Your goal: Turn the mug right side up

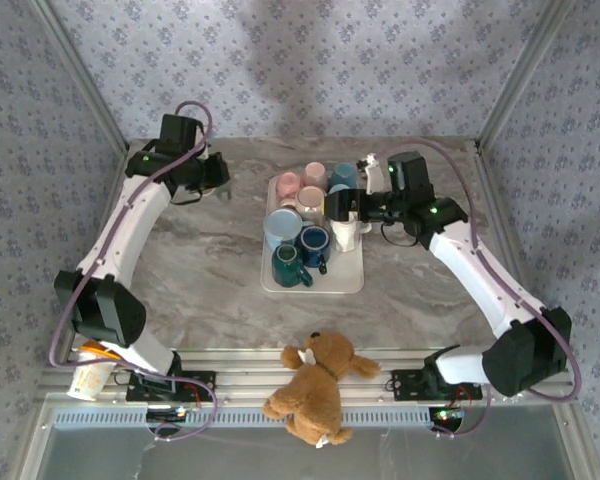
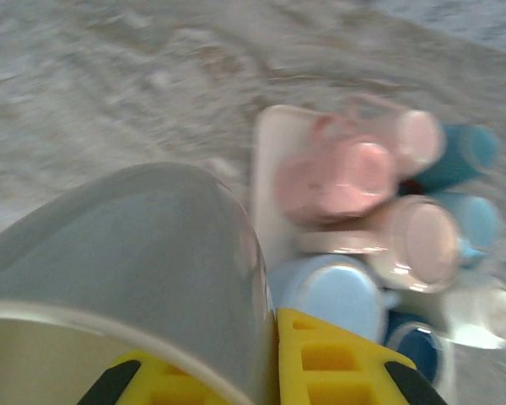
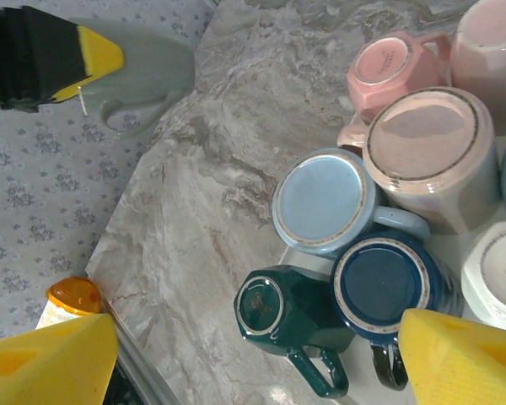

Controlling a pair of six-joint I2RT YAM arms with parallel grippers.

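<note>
The left gripper carries the base-down grey mug further left next, lowers it onto the bare marble near the table's far left corner, and releases the mug's rim.
A grey mug (image 2: 126,261) hangs above the marble table, left of the tray. My left gripper (image 2: 266,359) is shut on its wall at the rim. In the right wrist view the grey mug (image 3: 143,72) hangs roughly upright in the air, base downward, with a yellow-tipped left finger (image 3: 88,51) on it. My left gripper (image 1: 215,172) is at the back left of the table. My right gripper (image 1: 342,205) hovers open over the tray (image 1: 280,282), above the upside-down white mug and beige-pink mug (image 3: 384,287).
The tray holds several upside-down mugs: light blue (image 3: 325,202), pink (image 3: 392,72), beige-pink (image 3: 430,148) and white (image 3: 497,270). A teddy bear (image 1: 315,385) sits at the near edge between the arm bases. An orange-capped container (image 3: 72,295) lies beyond the table's near edge, at the left corner.
</note>
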